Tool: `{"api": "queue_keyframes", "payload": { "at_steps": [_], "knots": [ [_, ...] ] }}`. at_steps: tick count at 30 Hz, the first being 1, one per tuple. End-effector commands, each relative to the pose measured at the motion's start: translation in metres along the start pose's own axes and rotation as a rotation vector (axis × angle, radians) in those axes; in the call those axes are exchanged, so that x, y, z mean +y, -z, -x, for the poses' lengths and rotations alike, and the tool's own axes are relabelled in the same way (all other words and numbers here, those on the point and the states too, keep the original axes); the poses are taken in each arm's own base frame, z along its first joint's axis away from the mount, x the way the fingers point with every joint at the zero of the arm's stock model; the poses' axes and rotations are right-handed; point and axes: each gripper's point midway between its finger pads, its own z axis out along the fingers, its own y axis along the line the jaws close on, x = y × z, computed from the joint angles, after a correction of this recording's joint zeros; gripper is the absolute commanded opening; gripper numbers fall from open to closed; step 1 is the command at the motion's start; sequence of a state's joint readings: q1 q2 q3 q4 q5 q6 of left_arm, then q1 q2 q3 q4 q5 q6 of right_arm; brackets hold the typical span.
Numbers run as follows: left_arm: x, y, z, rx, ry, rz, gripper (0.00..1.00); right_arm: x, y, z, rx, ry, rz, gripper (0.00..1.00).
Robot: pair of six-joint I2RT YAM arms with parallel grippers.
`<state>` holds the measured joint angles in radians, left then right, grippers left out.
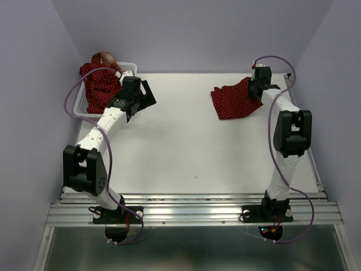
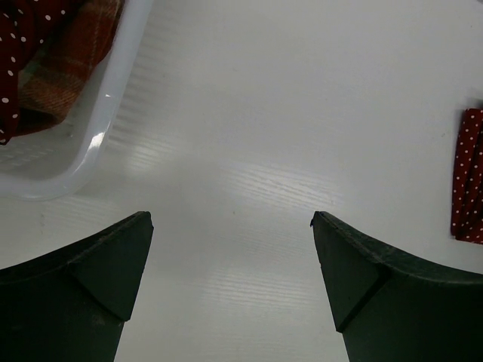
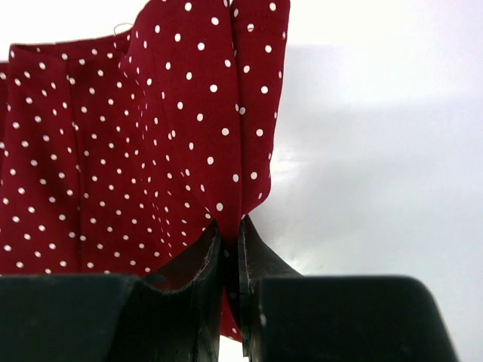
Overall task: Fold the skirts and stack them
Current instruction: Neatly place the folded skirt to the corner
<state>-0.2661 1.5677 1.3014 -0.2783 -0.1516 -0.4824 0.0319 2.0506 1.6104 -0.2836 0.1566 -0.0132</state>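
My right gripper drags the pinched edge outward and toward the nearby side wall next, then opens, since bare table lies between the skirt and the back corner.
One dark red polka-dot skirt [image 1: 234, 101] lies at the back right of the table, and its edge shows at the right of the left wrist view [image 2: 469, 177]. My right gripper [image 1: 256, 84] is shut on that skirt's right edge; the wrist view shows the dotted cloth [image 3: 136, 143] pinched between the two closed fingers [image 3: 230, 226]. A second polka-dot skirt [image 1: 98, 84] and a plaid skirt [image 2: 72, 64] sit in the white basket [image 1: 82, 110] at the back left. My left gripper [image 2: 230, 222] hangs open over bare table beside the basket, holding nothing.
The basket's rim [image 2: 98, 128] lies just left of my left fingers. Purple walls close in the table at the back and both sides. A metal rail [image 1: 192, 212] runs along the near edge by the arm bases.
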Motion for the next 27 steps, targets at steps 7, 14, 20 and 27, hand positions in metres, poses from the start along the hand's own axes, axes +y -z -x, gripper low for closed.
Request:
{"api": "queue_keyframes", "payload": {
  "at_steps": [7, 14, 20, 27],
  "knots": [
    [0.009, 0.023, 0.042, -0.116, 0.026, 0.052, 0.99, -0.085, -0.022, 0.067, -0.098, 0.036, -0.201, 0.01],
    [0.009, 0.023, 0.051, -0.132, 0.028, 0.069, 0.99, -0.111, -0.047, 0.09, -0.147, 0.05, -0.214, 0.01],
    [0.011, 0.022, 0.053, -0.124, 0.025, 0.089, 0.99, -0.128, -0.065, 0.082, -0.134, 0.019, -0.229, 0.01],
    [0.009, 0.019, 0.052, -0.116, 0.034, 0.083, 0.99, -0.137, -0.078, 0.079, -0.138, -0.005, -0.203, 0.02]
  ]
}}
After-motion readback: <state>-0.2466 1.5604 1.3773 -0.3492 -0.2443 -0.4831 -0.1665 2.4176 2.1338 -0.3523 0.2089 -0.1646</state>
